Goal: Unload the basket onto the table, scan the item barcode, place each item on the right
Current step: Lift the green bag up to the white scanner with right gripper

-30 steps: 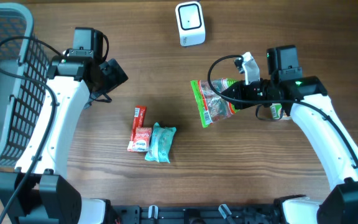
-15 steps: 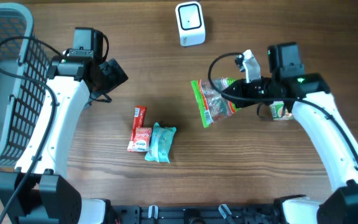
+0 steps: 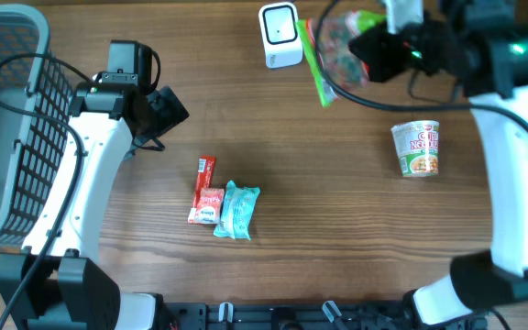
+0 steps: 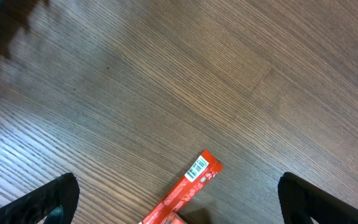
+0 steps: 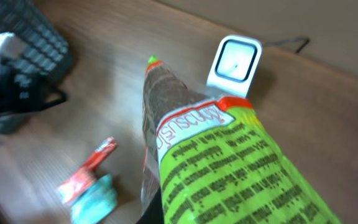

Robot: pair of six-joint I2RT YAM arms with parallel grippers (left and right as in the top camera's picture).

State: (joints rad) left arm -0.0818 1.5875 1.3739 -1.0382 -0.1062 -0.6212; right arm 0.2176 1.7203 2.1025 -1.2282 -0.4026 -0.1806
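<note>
The table beside the cup of noodles is bare, so my right gripper needs to move over the barcode scanner [image 3: 280, 35], then back and down to release the bag there.
The item is a green snack bag [image 3: 335, 38] with printed text, held up in the air by my right gripper [image 3: 377, 52], which is shut on it. The bag hangs just right of the white barcode scanner [image 3: 280, 35]. In the right wrist view the bag [image 5: 229, 162] fills the foreground, its tip towards the scanner [image 5: 235, 61], and it hides my fingers. My left gripper [image 3: 169, 110] stands open over bare table, its fingertips [image 4: 59, 198] wide apart on either side of a red stick packet [image 4: 190, 184] below.
A cup of noodles [image 3: 417, 148] lies on its side at the right. A red stick packet [image 3: 206, 170], a red pouch [image 3: 206, 206] and a teal pack [image 3: 236, 211] lie left of centre. A wire basket [image 3: 7, 119] occupies the left edge.
My right gripper has lifted the snack bag up and away from the table's middle to beside the scanner, uncovering the cup of noodles. The left arm has stayed still.
</note>
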